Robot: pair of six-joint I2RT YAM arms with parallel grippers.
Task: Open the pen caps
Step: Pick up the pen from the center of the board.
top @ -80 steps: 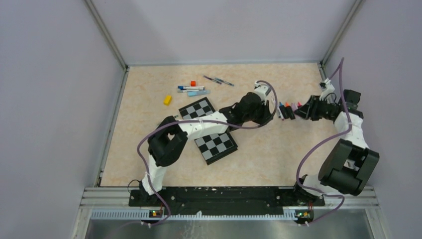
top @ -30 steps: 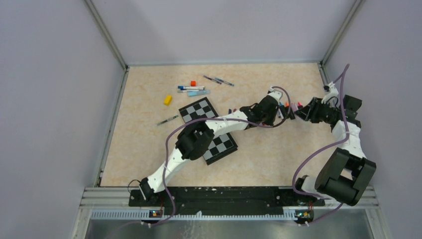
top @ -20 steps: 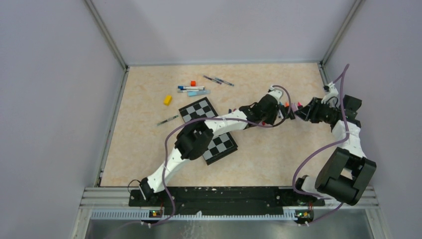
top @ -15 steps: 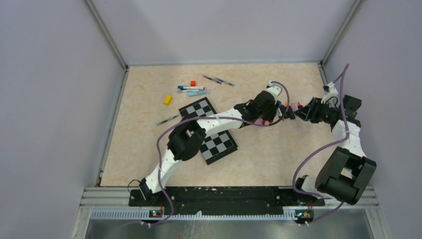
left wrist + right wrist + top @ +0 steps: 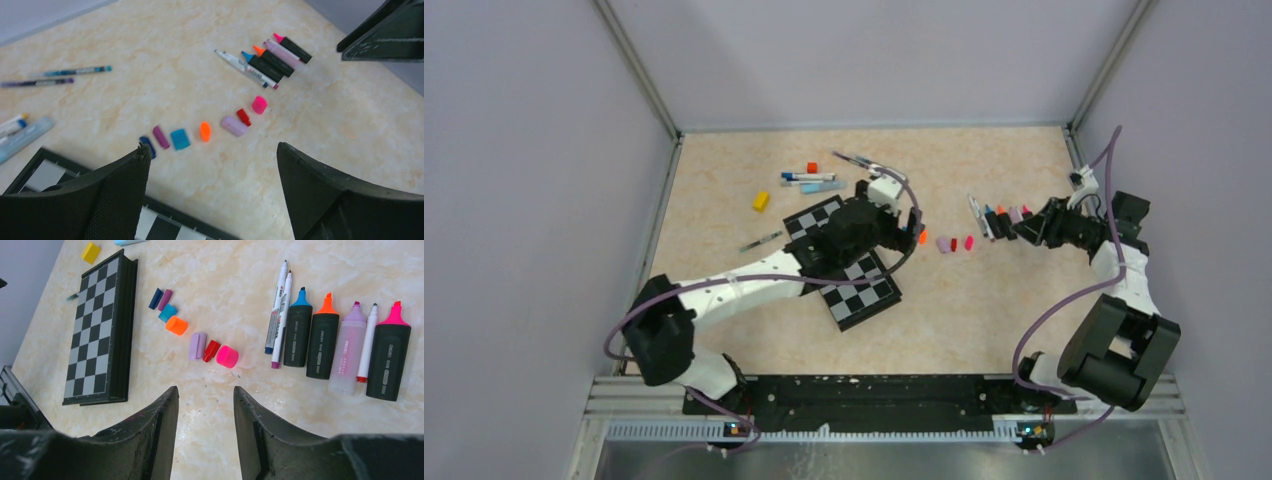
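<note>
Next, my left gripper goes past the checkerboard to the left in the top view and down onto the stray pen, since it lies apart from the uncapped pens.
Several pen caps lie loose in a curved row on the table: dark blue (image 5: 155, 298), purple (image 5: 165, 299), teal (image 5: 167, 313), orange (image 5: 176, 325), lilac (image 5: 197, 346), red (image 5: 211, 351) and pink (image 5: 227, 356). The left wrist view shows the same row, from dark blue (image 5: 147, 147) to pink (image 5: 259, 104). Uncapped pens and highlighters (image 5: 325, 337) lie side by side to their right (image 5: 999, 220). My left gripper (image 5: 908, 228) (image 5: 212, 150) hangs wide open near the orange cap, holding nothing. My right gripper (image 5: 1024, 228) (image 5: 205, 390) stands open to the right of the pens, nothing between its fingers.
A folded checkerboard (image 5: 856, 275) (image 5: 97, 330) lies under my left arm. A yellow block (image 5: 761, 200), an orange-red cube (image 5: 812, 167), a blue-white marker with a case (image 5: 809, 181), two thin pens (image 5: 864, 161) and one stray pen (image 5: 762, 240) lie at the back left.
My left gripper has pulled back to the left, away from the pens and the right gripper, and its jaws have opened wide. The right arm has barely moved.
</note>
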